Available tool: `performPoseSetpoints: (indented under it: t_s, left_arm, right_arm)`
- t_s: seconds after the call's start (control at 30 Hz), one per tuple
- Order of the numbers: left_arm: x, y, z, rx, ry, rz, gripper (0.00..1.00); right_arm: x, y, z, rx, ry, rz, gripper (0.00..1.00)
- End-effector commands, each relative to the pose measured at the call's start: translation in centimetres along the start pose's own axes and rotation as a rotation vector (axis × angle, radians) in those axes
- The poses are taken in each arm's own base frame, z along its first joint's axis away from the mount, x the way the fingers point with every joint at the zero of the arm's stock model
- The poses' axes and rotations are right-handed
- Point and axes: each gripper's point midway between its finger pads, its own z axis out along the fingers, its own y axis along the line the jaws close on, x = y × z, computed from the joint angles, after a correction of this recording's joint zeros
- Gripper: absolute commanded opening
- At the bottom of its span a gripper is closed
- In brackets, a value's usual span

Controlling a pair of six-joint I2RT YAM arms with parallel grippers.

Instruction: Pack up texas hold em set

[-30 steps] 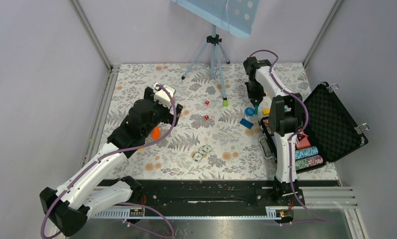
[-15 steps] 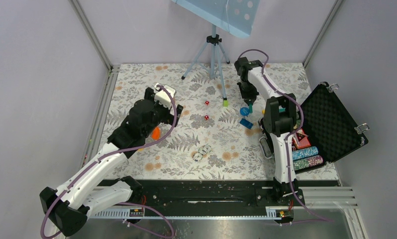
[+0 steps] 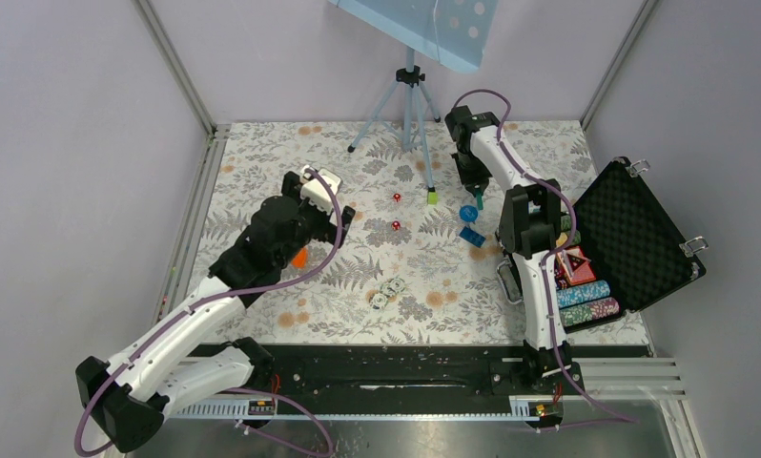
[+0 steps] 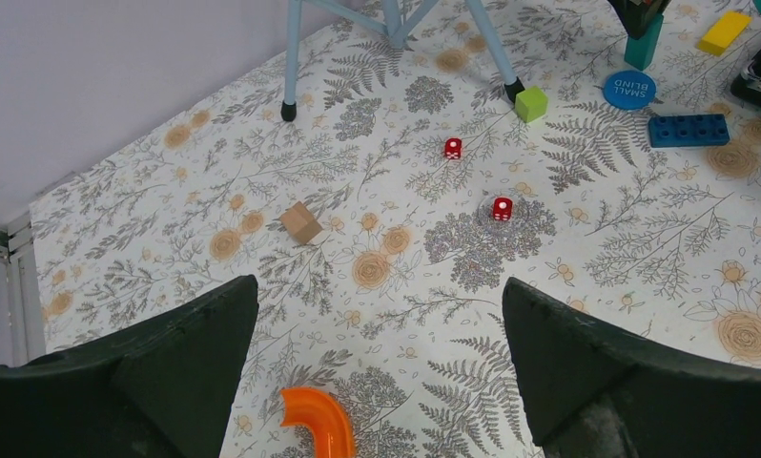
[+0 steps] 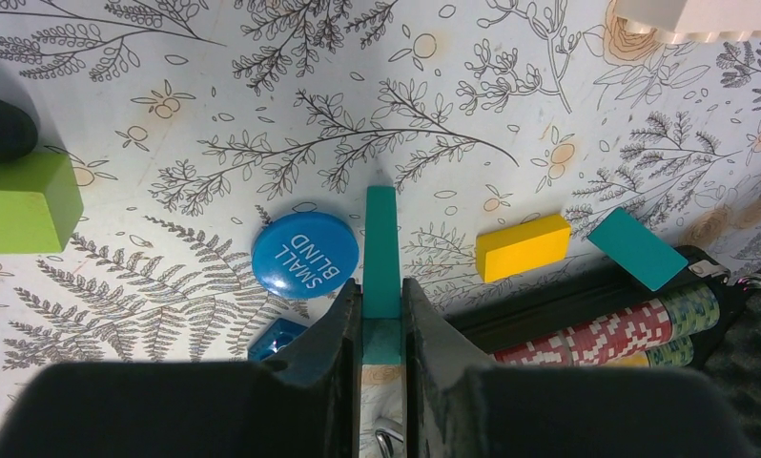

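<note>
The blue disc (image 3: 467, 213) (image 5: 304, 254) lies close alongside, so next my right gripper will sweep its brick left in the top view and back against the disc, then release the brick.
The black briefcase (image 3: 644, 239) lies open at the right, with rows of poker chips (image 5: 606, 334) in its near half. My right gripper (image 5: 381, 291) is shut on a teal brick (image 5: 381, 248), held upright just above the cloth beside the blue "SMALL BLIND" disc (image 5: 304, 254). Two red dice (image 4: 502, 208) (image 4: 452, 147) lie mid-table. A few loose chips (image 3: 388, 290) sit nearer the front. My left gripper (image 4: 381, 353) hangs open and empty over the cloth, above the orange curved piece (image 4: 317, 425).
A tripod (image 3: 410, 105) stands at the back, a green cube (image 4: 530, 103) by its foot. A blue brick (image 4: 687, 130), a yellow brick (image 5: 522, 246) and another teal brick (image 5: 637, 248) lie near the case. A tan cube (image 4: 301, 222) lies to the left.
The right arm has carried the teal brick leftward, away from the case toward the blue disc. The left arm has shifted slightly to the right, still open.
</note>
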Motion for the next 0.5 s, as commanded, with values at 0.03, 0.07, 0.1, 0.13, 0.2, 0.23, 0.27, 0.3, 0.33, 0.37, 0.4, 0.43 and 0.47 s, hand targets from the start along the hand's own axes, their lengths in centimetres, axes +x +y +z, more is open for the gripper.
performPoseSetpoints:
  t_s: [0.03,0.07,0.1,0.13,0.2,0.23,0.27,0.3,0.33,0.37,0.4,0.43,0.47]
  left_arm:
    - [-1.5,0.4,0.2,-0.025,-0.075,0.001,0.99]
    - [-1.4,0.4,0.2,-0.024,-0.072,0.006,0.99]
    - [-1.4,0.4,0.2,-0.022,-0.069,0.008,0.99]
    - [-1.3,0.4,0.3,-0.024,-0.066,0.012,0.99]
    - [-1.2,0.4,0.3,-0.025,-0.066,0.016,0.99]
    - [-1.1,0.4,0.3,-0.026,-0.065,0.017,0.99]
    - [-1.1,0.5,0.3,-0.029,-0.066,0.018,0.99]
    - [-1.1,0.5,0.3,-0.029,-0.066,0.019,0.99]
    - [-1.1,0.4,0.4,-0.027,-0.066,0.020,0.99]
    - [-1.0,0.4,0.4,-0.026,-0.063,0.022,0.99]
    - [-1.1,0.4,0.4,-0.026,-0.063,0.023,0.99]
    - [-1.1,0.4,0.4,-0.025,-0.064,0.024,0.99]
    - [-1.1,0.4,0.4,-0.026,-0.065,0.026,0.99]
  right_arm:
    - [0.0,0.3,0.7,0.005,0.004,-0.042,0.00]
    - [-0.1,0.4,0.7,0.001,0.002,-0.051,0.00]
    - [-0.1,0.4,0.8,-0.003,0.001,-0.052,0.00]
    - [-0.1,0.6,0.8,-0.009,-0.001,-0.052,0.00]
    - [-0.2,0.8,0.9,-0.032,-0.005,-0.095,0.00]
    - [-0.2,0.9,0.9,-0.039,-0.007,-0.103,0.00]
    - [-0.2,1.0,0.9,-0.049,-0.006,-0.114,0.00]
    - [-0.1,1.1,0.9,-0.056,-0.006,-0.120,0.00]
    - [-0.1,1.2,1.0,-0.059,-0.004,-0.127,0.00]
    - [0.0,1.3,0.9,-0.062,-0.002,-0.133,0.00]
    - [0.2,1.4,0.9,-0.066,0.003,-0.147,0.00]
    - [0.4,1.6,0.9,-0.069,0.004,-0.159,0.00]
    - [0.5,1.7,0.9,-0.066,0.003,-0.174,0.00]
